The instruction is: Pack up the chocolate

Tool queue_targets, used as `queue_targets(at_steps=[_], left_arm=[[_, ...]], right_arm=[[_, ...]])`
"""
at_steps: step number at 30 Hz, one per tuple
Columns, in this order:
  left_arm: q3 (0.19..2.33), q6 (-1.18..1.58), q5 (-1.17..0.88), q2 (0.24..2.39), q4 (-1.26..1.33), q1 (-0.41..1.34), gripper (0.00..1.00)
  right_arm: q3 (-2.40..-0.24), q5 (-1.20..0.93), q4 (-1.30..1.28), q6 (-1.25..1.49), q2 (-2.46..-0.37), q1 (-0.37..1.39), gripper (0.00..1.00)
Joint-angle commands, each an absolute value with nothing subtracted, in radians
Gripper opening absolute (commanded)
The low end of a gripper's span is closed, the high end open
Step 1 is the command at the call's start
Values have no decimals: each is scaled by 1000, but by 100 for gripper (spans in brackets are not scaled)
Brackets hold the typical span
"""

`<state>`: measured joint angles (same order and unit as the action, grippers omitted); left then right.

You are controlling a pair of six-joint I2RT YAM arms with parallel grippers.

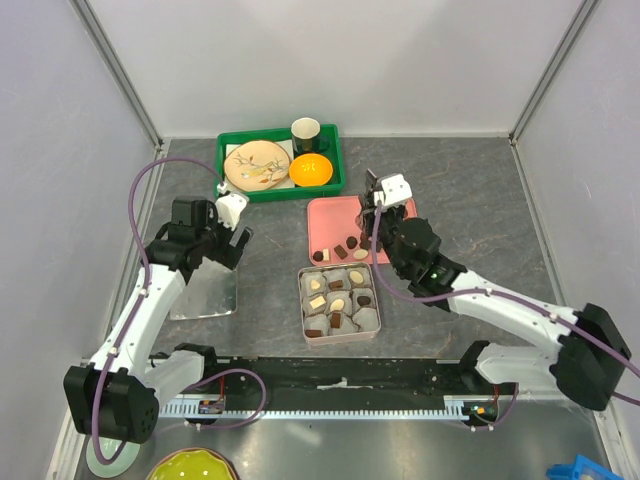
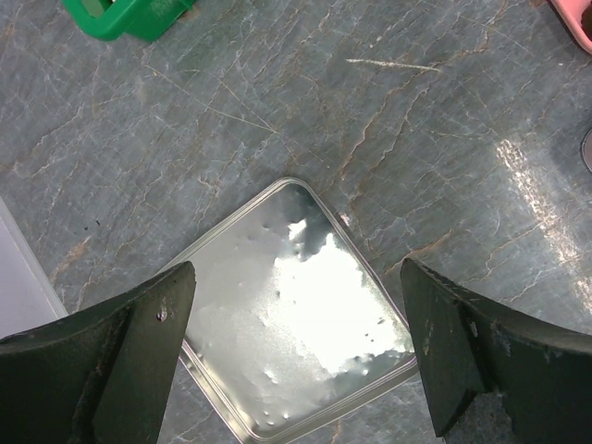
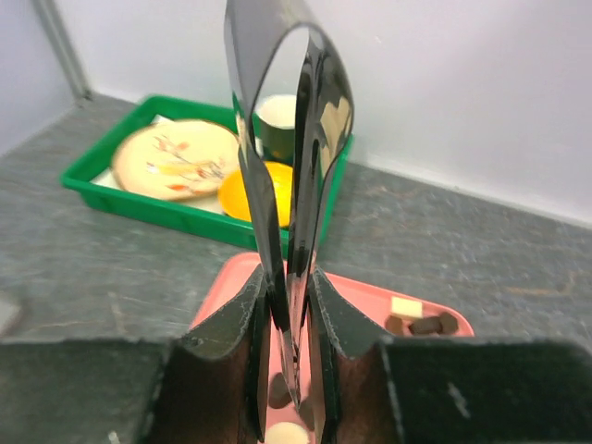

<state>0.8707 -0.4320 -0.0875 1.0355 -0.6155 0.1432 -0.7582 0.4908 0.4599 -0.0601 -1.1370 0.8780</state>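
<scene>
The tongs in my right gripper go down, away from my base, over the dark chocolate pieces on the pink tray next.
Loose chocolate [image 1: 343, 249] pieces, dark and cream, lie at the near end of a pink tray [image 1: 340, 215]. More chocolate sits in grey paper cups in the square tin [image 1: 303, 300] just in front of it. My right gripper [image 1: 378, 205] hovers over the pink tray [image 3: 370, 287], shut on shiny silver metal tongs [image 3: 289, 139] whose tips point down at pieces below [image 3: 282, 388]. Other chocolate [image 3: 421, 324] lies on the tray's right corner. My left gripper [image 1: 232, 235] hangs open above the tin's lid [image 1: 205, 290], nothing between its fingers [image 2: 171, 305].
A green tray [image 1: 232, 140] at the back holds a patterned plate [image 1: 257, 165], an orange bowl [image 1: 311, 170] and a dark cup [image 1: 306, 132]. The silver lid [image 2: 296, 324] lies flat on the grey stone-pattern table. A yellow-green bowl [image 1: 190, 467] sits at the near edge.
</scene>
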Motion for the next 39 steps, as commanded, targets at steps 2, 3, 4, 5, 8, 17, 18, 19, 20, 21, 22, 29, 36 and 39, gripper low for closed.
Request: queue_targets(at_steps=[2, 3, 4, 5, 8, 17, 18, 19, 20, 21, 22, 29, 36, 39], left_arm=[[893, -451, -98, 1022, -606, 141, 99], [893, -451, -101, 1025, -606, 141, 99], [893, -451, -101, 1025, -604, 141, 99], [891, -453, -100, 1023, -606, 141, 99], [888, -457, -100, 1020, -603, 141, 99], [873, -465, -91, 1025, -595, 141, 99], [873, -466, -95, 1025, -592, 141, 99], [874, -466, -91, 1026, -592, 141, 99], [876, -465, -91, 1028, -592, 141, 99], [877, -465, -91, 1031, -592, 141, 99], [877, -465, -91, 1032, -592, 141, 99], [877, -465, -84, 1037, -591, 141, 99], [877, -465, -84, 1034, -591, 141, 99], [874, -468, -83, 1032, -591, 141, 99]], right_arm=[[-801, 476, 627, -49, -1285, 787, 5], [-805, 472, 653, -45, -1307, 778, 5], [-808, 471, 664, -34, -1346, 760, 6], [-811, 468, 672, -31, -1365, 752, 7], [-822, 457, 707, -18, -1430, 720, 7], [-838, 410, 758, 28, -1528, 664, 28], [-835, 403, 764, 34, -1531, 660, 30], [-834, 402, 767, 35, -1539, 657, 30], [-833, 402, 770, 37, -1542, 657, 32], [-831, 399, 775, 38, -1545, 654, 33], [-830, 397, 776, 38, -1546, 653, 34], [-821, 379, 775, 49, -1549, 647, 48], [-810, 379, 781, 60, -1563, 640, 49], [-807, 379, 787, 60, -1571, 634, 49]])
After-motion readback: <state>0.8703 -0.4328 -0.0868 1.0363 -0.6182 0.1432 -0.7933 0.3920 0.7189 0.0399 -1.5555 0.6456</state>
